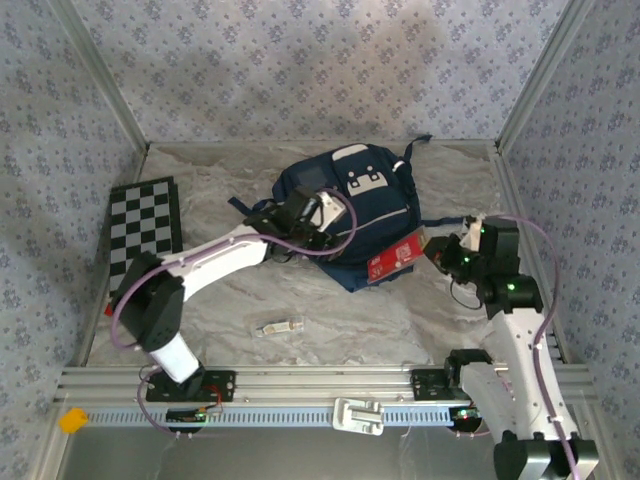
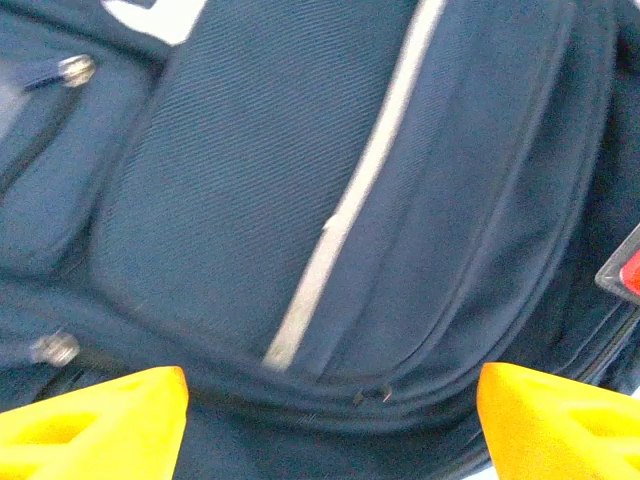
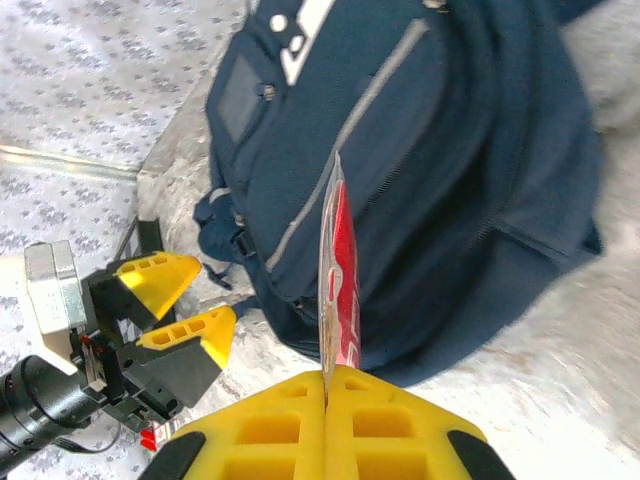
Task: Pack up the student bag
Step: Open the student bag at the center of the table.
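The left gripper will next move along the bag toward the red packet and down onto the fold [image 1: 378,237] beside the pale stripe [image 2: 490,240], because the bag lies flat and shut.
The student bag [image 1: 355,205], navy blue with a white patch and a pale stripe, lies flat at the middle back of the table. My left gripper [image 1: 300,225] hovers at its left edge. In the left wrist view it [image 2: 330,430] is open, its yellow fingers [image 2: 100,425] wide apart over the bag's fabric [image 2: 230,200] and a zipper seam [image 2: 372,395], with nothing between them. My right gripper [image 3: 326,385] is shut on a flat red packet [image 3: 342,270], held edge-on just off the bag's [image 3: 450,150] near right side. From above, the packet [image 1: 393,258] touches the bag's lower right corner.
A checkerboard [image 1: 145,225] lies at the left edge of the table. A small clear-wrapped item [image 1: 278,327] rests on the crumpled table cover in front of the bag. A yellow piece [image 1: 72,420] sits on the front rail. Patterned walls close the sides and back.
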Robot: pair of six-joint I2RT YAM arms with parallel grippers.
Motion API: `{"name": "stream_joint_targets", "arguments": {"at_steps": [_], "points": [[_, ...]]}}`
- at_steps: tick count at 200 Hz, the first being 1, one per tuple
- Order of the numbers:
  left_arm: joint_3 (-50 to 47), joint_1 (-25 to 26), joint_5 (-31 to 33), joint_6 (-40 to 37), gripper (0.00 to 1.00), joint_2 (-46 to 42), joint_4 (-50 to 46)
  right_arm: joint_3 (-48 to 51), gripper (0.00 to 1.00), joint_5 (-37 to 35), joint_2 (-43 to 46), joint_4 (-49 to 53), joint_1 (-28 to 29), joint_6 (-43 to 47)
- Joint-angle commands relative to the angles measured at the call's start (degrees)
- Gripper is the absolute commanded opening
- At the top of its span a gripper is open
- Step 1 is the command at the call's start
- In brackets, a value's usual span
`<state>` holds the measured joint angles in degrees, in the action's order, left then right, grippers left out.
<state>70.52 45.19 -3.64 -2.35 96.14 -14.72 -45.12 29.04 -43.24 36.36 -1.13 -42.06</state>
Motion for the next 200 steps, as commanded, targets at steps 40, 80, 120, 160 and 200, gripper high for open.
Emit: {"name": "stream_joint_targets", "arguments": {"at_steps": [40, 80, 120, 160, 200], "points": [[11.90, 2.15, -0.25, -7.53, 0.81, 11.94, -0.73, 0.78, 0.00, 9.78, 2.73, 11.55, -12.27, 5.39], [16.17, 2.12, 2.55, -8.68, 0.77, 16.08, -1.56, 0.19, 0.00, 11.42, 2.56, 12.64, -16.11, 5.59], [14.03, 5.02, -2.46, -11.76, 0.79, 14.54, -0.62, -0.30, 0.00, 12.70, 2.12, 13.09, -18.07, 7.96], [17.85, 5.55, 0.37, -12.59, 0.81, 18.31, -2.42, 0.19, 0.00, 13.94, 1.33, 12.08, -18.61, 7.88], [21.06, 4.31, 3.30, -11.69, 0.54, 19.93, -2.14, -0.19, 0.00, 13.85, 1.24, 12.66, -19.04, 8.21]]}}
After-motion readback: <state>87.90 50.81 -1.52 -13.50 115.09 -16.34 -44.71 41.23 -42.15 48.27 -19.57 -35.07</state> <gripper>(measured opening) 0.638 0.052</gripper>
